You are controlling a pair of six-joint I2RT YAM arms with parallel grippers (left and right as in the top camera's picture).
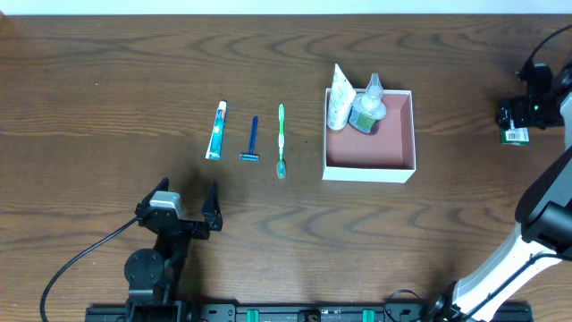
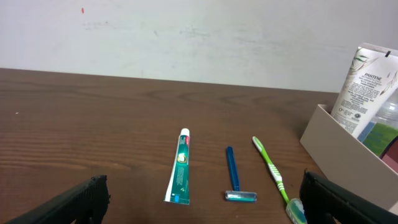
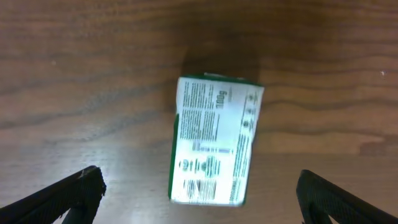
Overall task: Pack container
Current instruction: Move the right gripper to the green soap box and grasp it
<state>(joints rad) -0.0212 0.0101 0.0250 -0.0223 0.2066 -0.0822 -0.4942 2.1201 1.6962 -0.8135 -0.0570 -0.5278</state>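
I need to lower my right gripper over the small green-and-white box (image 1: pixel 515 137) (image 3: pixel 214 148), one finger past each long side of the box, since it lies below, between the open fingers.
The container (image 1: pixel 369 165), a square white-walled box with a pink inside, stands right of centre; a white tube (image 1: pixel 339 99) and a clear bottle (image 1: pixel 367 109) lean in its far left corner. Its wall also shows in the left wrist view (image 2: pixel 329 146). A toothpaste tube (image 1: pixel 216 131), a blue razor (image 1: pixel 252 140) and a green toothbrush (image 1: pixel 281 140) lie in a row to its left. My left gripper (image 1: pixel 186 204) is open and empty, near the front, short of the row. My right gripper (image 1: pixel 516 114) is open, hovering over a small green-and-white box (image 3: pixel 214 148) at the far right.
The dark wood table (image 1: pixel 107 89) runs to a pale wall at the back. My right arm's white link (image 1: pixel 527 241) stands at the right front. The arm bases and a black cable (image 1: pixel 71 264) are along the front edge.
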